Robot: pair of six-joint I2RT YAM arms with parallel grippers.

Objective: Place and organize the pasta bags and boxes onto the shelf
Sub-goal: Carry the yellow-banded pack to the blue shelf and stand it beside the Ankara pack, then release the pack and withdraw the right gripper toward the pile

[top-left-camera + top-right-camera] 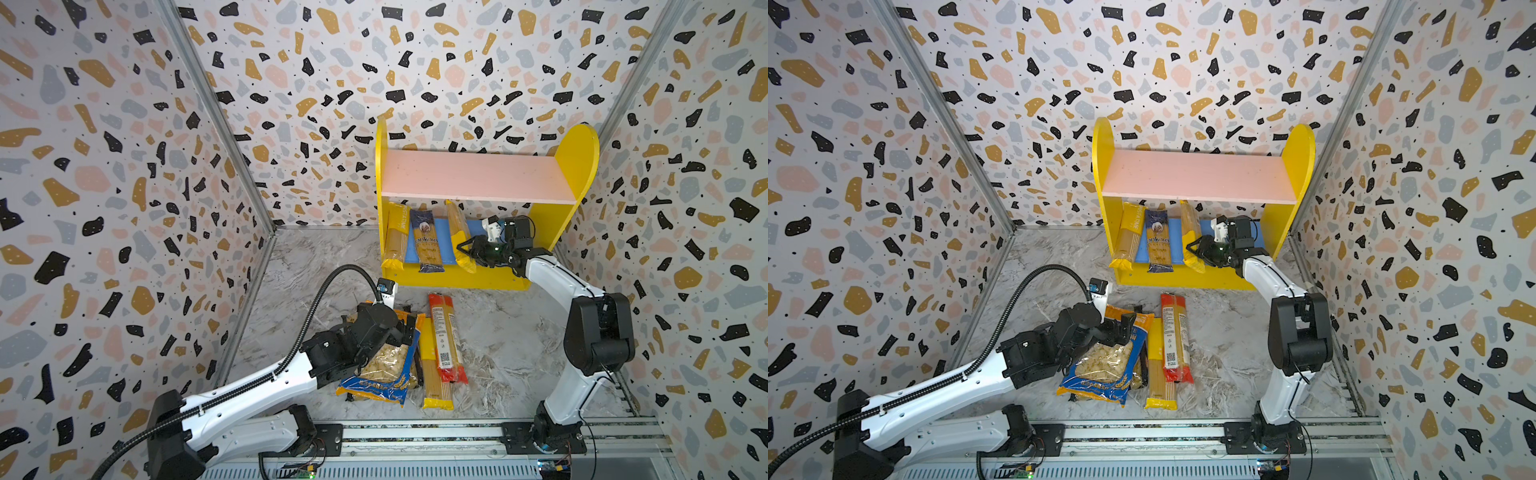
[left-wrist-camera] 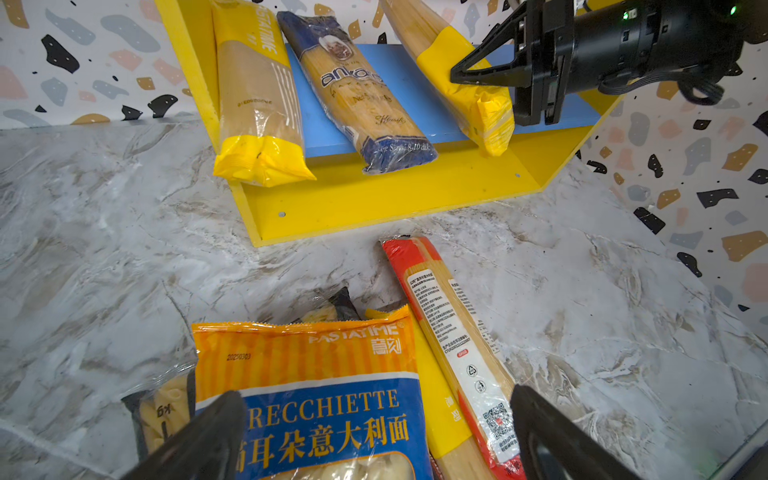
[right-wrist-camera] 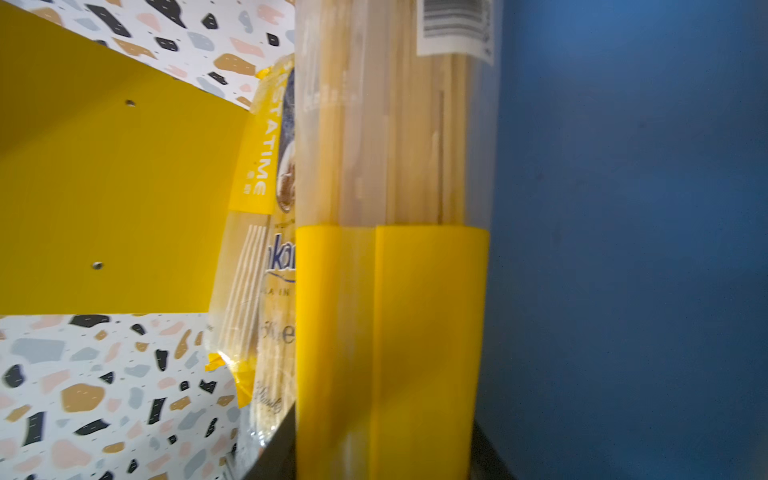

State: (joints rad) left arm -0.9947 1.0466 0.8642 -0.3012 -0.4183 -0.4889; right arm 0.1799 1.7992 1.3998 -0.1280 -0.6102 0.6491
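The right gripper shifts the third spaghetti pack sideways toward the dark blue one next and releases it there beside it, as the blue strip [image 1: 447, 244] between them shows bare board.
The shelf [image 1: 478, 174] [image 1: 1196, 174] stands at the back right, its pink upper board bare. On its blue lower board [image 2: 328, 124] lean a yellow spaghetti pack [image 1: 397, 237] and a dark blue one [image 1: 428, 245]. My right gripper [image 1: 467, 249] [image 3: 382, 457] is shut on a third, yellow-ended spaghetti pack [image 1: 457, 232] [image 3: 390, 291], tilted on that board. On the floor lie the orecchiette bag [image 1: 386, 370] [image 2: 324, 415], a yellow pack [image 1: 434, 374] and a red-orange pack [image 1: 446, 336]. A dark bag [image 2: 158, 415] peeks from beneath. My left gripper [image 1: 409, 328] [image 2: 376, 395] hangs open just over the orecchiette bag.
Terrazzo-patterned walls close in the left, back and right. The arms' metal rail [image 1: 415, 436] runs along the front. Bare marble floor [image 1: 519, 353] lies between the floor pile and the right arm's base, and more [image 1: 316, 257] lies left of the shelf.
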